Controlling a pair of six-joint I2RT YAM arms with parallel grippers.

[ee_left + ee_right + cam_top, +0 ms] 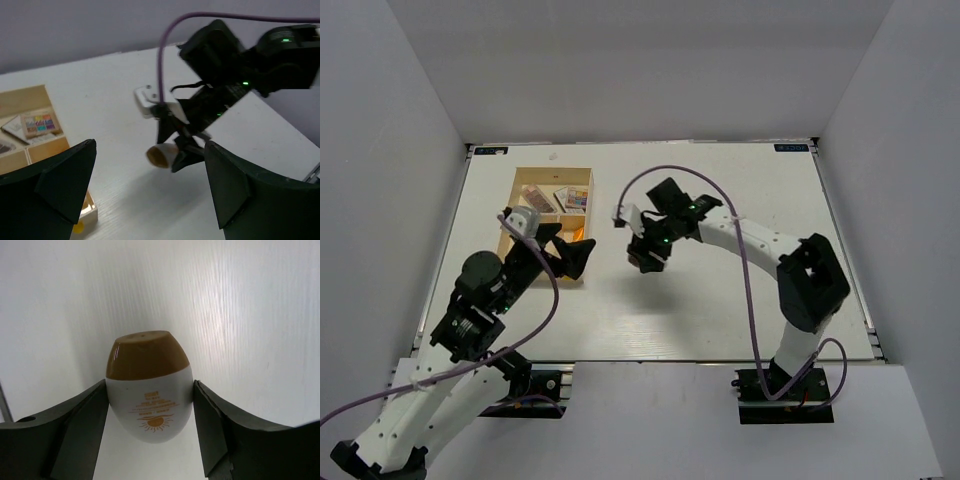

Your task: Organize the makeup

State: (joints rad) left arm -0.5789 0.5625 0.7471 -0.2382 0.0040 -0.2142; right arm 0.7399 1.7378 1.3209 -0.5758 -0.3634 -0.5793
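Observation:
Next, the right gripper rises to the left in the top view to clear the box's side, lowers and releases, since the yellow-orange item's compartment (577, 235) lies that way.
My right gripper (646, 260) is shut on a white oval bottle with a brown cap (150, 410), cap pointing away from the wrist, and holds it a little above the table, right of the box. The bottle also shows in the left wrist view (162, 155). My left gripper (575, 255) is open and empty at the near right corner of the pale plastic box (506, 225). Two eyeshadow palettes (575, 199) (533, 197) lie in the box's far compartments. One palette shows in the left wrist view (41, 123). A yellow-orange item (78, 228) sits in the box's near corner.
White walls enclose the white table (740, 300) on three sides. The right arm (760, 240) arches across the table's middle with a purple cable. The box's corner (87, 215) lies just beside my left finger.

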